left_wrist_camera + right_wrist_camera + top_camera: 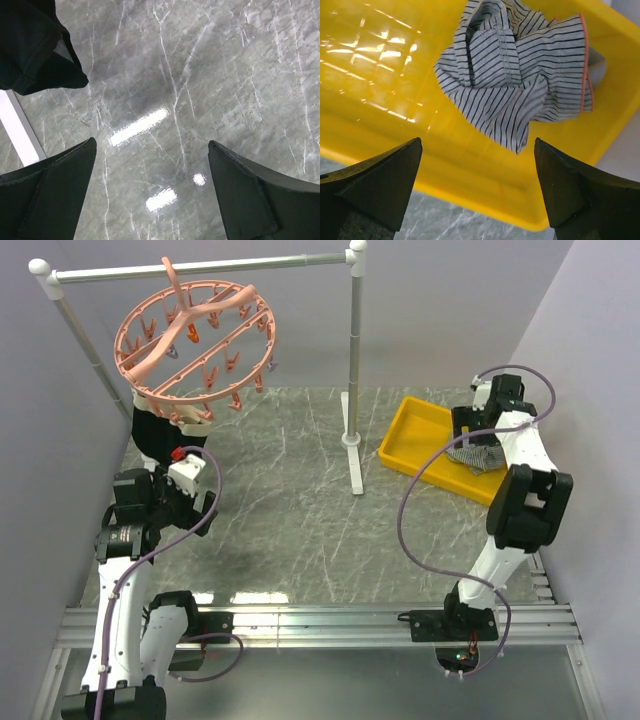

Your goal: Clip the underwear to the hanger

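The crumpled striped underwear (478,457) lies bunched below my open fingers, so I should next lower my right gripper into the yellow tray (420,425) and onto the underwear.
The underwear (478,456), grey with fine dark stripes and an orange-edged hem, lies crumpled in a yellow tray (420,425) at the right. In the right wrist view the underwear (515,75) sits just beyond my right gripper (477,140), which is open and empty above the tray's near wall (470,190). The right gripper (470,430) hangs over the tray. The pink ring hanger (195,340) with its dangling clips hangs tilted from the rail at the back left. My left gripper (180,465) is below it, open and empty over bare marble (151,142).
A grey metal rail (200,267) spans the back, with a post (355,360) standing mid-table beside the tray. A black garment (152,435) hangs under the hanger, right by my left gripper; it also shows in the left wrist view (30,45). A white strip (20,127) lies at the left.
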{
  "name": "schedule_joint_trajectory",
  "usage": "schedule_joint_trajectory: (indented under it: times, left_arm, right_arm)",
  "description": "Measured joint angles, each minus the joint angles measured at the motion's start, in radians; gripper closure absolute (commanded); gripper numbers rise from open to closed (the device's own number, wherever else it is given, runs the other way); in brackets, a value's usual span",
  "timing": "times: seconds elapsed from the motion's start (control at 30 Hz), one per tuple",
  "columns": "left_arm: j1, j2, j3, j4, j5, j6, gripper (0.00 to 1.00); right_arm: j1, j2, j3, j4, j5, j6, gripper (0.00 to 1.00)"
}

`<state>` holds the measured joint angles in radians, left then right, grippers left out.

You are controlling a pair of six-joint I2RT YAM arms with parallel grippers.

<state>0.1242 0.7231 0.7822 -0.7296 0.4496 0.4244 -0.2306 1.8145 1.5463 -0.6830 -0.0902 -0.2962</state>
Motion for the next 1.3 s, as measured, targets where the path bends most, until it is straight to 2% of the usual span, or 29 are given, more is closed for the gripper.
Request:
schedule_joint_trajectory:
  times: [0.23,0.33,0.37,0.43,0.47,0.53,0.57,0.6,0.8,1.1,1.3]
  left_arm:
    - [0.0,-0.02,0.0,-0.017,-0.002,0.008,0.01]
    - [0.0,-0.028,0.0,-0.023,-0.002,0.01,0.01]
    - [0.0,-0.03,0.0,-0.024,-0.002,0.011,0.01]
    - [0.0,-0.035,0.0,-0.024,-0.002,0.012,0.01]
    - [0.0,-0.035,0.0,-0.024,-0.002,0.012,0.01]
    - [0.0,-0.035,0.0,-0.023,-0.002,0.011,0.02]
    - [0.0,-0.034,0.0,-0.022,-0.003,0.008,0.02]
    - [0.0,-0.034,0.0,-0.02,-0.003,0.007,0.03]
    - [0.0,-0.035,0.0,-0.016,0.011,0.007,0.07]
    - [0.0,-0.089,0.0,-0.024,0.101,0.066,0.07]
    - [0.0,-0.083,0.0,-0.045,0.159,0.111,0.08]
  right_arm:
    - [-0.011,0.207,0.087,-0.017,0.013,0.012,0.01]
    - [-0.012,0.258,0.09,-0.024,0.015,0.011,0.12]
    - [-0.012,0.271,0.09,-0.027,0.015,0.01,0.25]
    - [-0.012,0.289,0.09,-0.034,0.019,0.005,0.38]
    - [-0.013,0.295,0.09,-0.035,0.02,0.004,0.5]
    - [-0.013,0.3,0.09,-0.036,0.021,0.002,0.65]
    - [-0.014,0.301,0.09,-0.037,0.022,0.0,0.84]
    - [-0.016,0.301,0.091,-0.037,0.022,-0.009,1.0]
    - [-0.022,0.251,0.09,-0.048,0.008,-0.017,1.0]
    - [-0.018,-0.116,0.089,-0.071,-0.136,-0.124,1.0]
    - [0.043,-0.274,0.055,-0.112,-0.233,-0.219,1.0]
